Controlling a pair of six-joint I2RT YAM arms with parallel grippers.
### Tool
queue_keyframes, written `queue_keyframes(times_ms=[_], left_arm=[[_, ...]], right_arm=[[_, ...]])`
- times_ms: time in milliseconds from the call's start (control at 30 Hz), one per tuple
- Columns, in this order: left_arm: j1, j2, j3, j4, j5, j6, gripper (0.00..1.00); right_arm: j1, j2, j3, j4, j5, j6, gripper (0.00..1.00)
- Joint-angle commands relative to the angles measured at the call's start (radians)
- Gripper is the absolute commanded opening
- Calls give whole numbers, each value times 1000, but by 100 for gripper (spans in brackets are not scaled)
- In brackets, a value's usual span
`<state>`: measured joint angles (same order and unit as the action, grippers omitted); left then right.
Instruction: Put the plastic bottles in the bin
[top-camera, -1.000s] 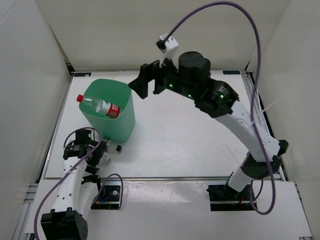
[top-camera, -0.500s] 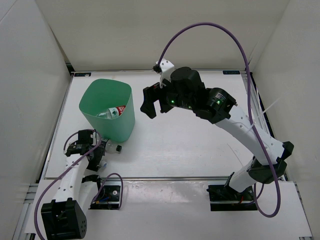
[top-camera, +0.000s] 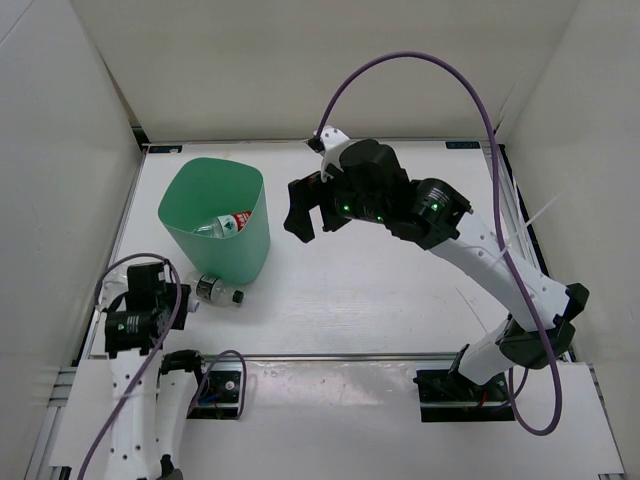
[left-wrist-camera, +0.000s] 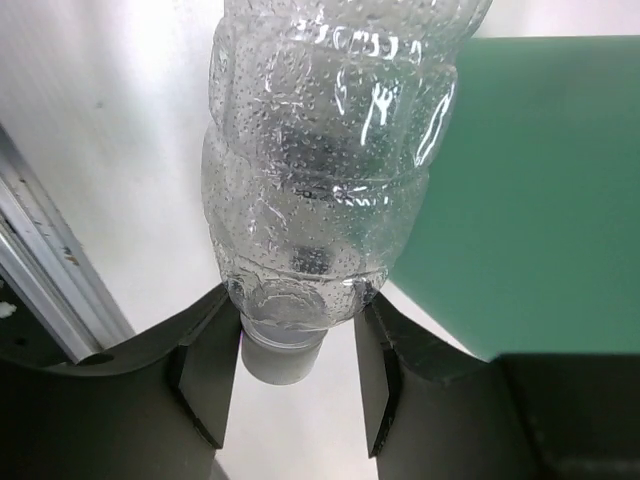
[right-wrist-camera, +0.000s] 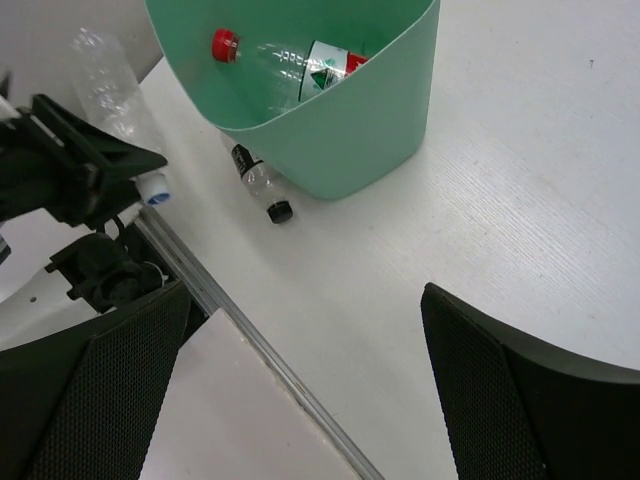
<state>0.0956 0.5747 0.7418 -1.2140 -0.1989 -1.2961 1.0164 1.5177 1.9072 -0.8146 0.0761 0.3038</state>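
Note:
My left gripper will next move up and outward over the bin's opening (top-camera: 213, 192) to let go of the clear bottle, because the bottle is still outside the bin's green side.
My left gripper (left-wrist-camera: 295, 370) is shut on the neck end of a clear, label-free plastic bottle (left-wrist-camera: 330, 180) with a white cap, right beside the bin's green wall (left-wrist-camera: 530, 200). In the right wrist view this bottle (right-wrist-camera: 100, 80) juts out from the left gripper (right-wrist-camera: 135, 180). The mint-green bin (top-camera: 215, 225) holds a red-capped, red-labelled bottle (right-wrist-camera: 290, 60). A dark-labelled bottle with a black cap (top-camera: 218, 291) lies on the table against the bin's near side. My right gripper (top-camera: 300, 210) hangs open and empty over the table, to the right of the bin.
A metal rail (right-wrist-camera: 240, 340) runs along the table's front edge. White enclosure walls stand at the left, back and right. A purple cable (top-camera: 420, 60) arches over the right arm.
The left gripper has closed on the clear bottle and drawn back toward the left front. The red-labelled bottle has dropped from the rim into the bin. The right arm came down and slightly toward the front right.

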Motion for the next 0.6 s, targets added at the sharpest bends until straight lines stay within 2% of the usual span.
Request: queue_keyframes(times_ms=[0, 100, 233, 333, 433, 567], left_arm=[[-4, -35, 82, -104, -33, -45, 13], [-4, -35, 200, -150, -45, -45, 11], [-4, 14, 432, -141, -120, -8, 11], [-4, 62, 545, 3, -94, 134, 11], [-4, 122, 556, 222, 22, 277, 11], [-4, 223, 484, 347, 143, 337, 11]], right_arm=[[4, -39, -5, 14, -15, 14, 100], [4, -39, -5, 14, -24, 14, 100], [4, -39, -5, 14, -35, 23, 100], [4, -39, -14, 5, -35, 32, 100], [4, -39, -25, 5, -35, 43, 100], [4, -48, -36, 5, -35, 43, 100]])
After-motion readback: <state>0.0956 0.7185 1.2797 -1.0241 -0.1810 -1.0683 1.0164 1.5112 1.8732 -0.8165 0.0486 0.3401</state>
